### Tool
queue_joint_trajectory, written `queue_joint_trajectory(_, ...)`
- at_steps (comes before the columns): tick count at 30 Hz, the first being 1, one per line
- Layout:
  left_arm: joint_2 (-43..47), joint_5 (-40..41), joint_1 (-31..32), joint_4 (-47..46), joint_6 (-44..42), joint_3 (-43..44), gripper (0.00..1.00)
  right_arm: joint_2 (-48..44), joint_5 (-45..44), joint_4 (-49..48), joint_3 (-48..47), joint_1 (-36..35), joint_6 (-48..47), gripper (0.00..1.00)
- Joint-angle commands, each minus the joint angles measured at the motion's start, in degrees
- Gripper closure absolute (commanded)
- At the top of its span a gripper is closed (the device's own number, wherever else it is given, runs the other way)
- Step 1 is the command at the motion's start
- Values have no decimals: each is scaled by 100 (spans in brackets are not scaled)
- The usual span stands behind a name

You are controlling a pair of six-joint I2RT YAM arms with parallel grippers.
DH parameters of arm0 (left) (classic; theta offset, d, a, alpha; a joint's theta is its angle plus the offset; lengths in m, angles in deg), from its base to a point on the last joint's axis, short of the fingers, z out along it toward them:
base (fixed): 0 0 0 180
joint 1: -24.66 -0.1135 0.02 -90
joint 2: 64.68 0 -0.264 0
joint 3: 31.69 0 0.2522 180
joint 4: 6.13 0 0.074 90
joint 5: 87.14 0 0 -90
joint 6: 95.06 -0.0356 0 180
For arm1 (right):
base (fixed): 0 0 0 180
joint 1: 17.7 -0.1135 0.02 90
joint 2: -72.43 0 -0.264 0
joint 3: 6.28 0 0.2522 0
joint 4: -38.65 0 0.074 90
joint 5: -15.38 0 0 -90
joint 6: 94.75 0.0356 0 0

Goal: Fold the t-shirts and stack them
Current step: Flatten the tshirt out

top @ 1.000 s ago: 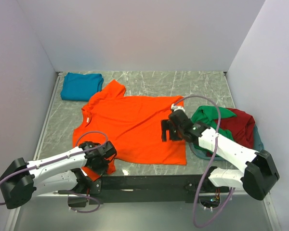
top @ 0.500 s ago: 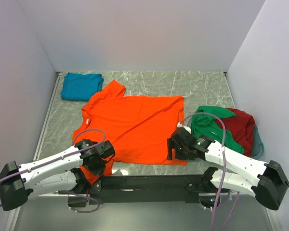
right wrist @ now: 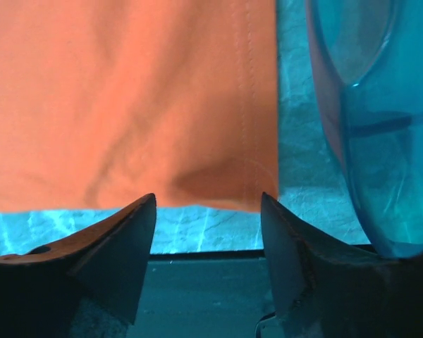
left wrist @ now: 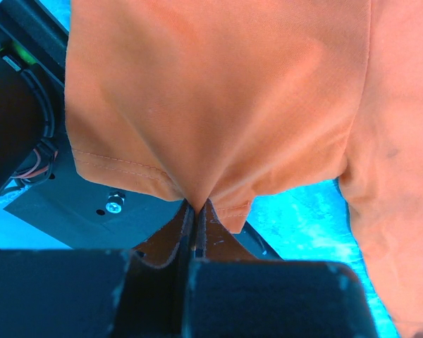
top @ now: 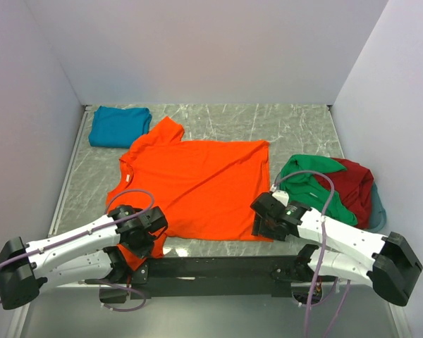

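Observation:
The shirt body [top: 157, 179] beside the collar lies outward, so my left gripper will next lift the pinched sleeve, carry it outward onto the shirt and let go of it there.
An orange t-shirt [top: 197, 184] lies spread flat in the middle of the table. My left gripper [top: 145, 236] is at its near left corner, shut on a pinch of the orange cloth [left wrist: 218, 105], which bunches into the closed fingertips of the left gripper [left wrist: 195, 207]. My right gripper [top: 262, 225] sits low at the shirt's near right corner. In the right wrist view the right gripper [right wrist: 208, 204] is open, with the orange hem [right wrist: 127, 98] just ahead of its tips and nothing between them. A folded teal t-shirt [top: 118, 125] lies at the back left. Green [top: 309, 176] and dark red [top: 354, 184] t-shirts are heaped at the right.
The green and red shirts fill a grey-blue plastic basket [top: 378, 211], whose wall [right wrist: 366, 141] stands close to the right of my right gripper. A black base rail [top: 211, 266] runs along the table's near edge. White walls enclose the left, back and right.
My right gripper has come back from the shirt's right side to its near right corner, and its jaws have narrowed somewhat. The left gripper has kept its hold and hardly moved.

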Motion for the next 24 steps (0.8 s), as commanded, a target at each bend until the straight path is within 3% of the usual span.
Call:
queue_joint_trajectory(1, 95, -14, 32, 146, 145, -43, 99, 259, -510, 78, 128, 112, 191, 34)
queue_joint_trajectory(14, 87, -234, 24, 331, -22, -17, 99, 313, 0, 78, 427, 95, 209, 37)
queue_joint_trajectory(24, 17, 65, 32, 445, -48, 221, 99, -91, -422, 289, -276, 60, -459, 38)
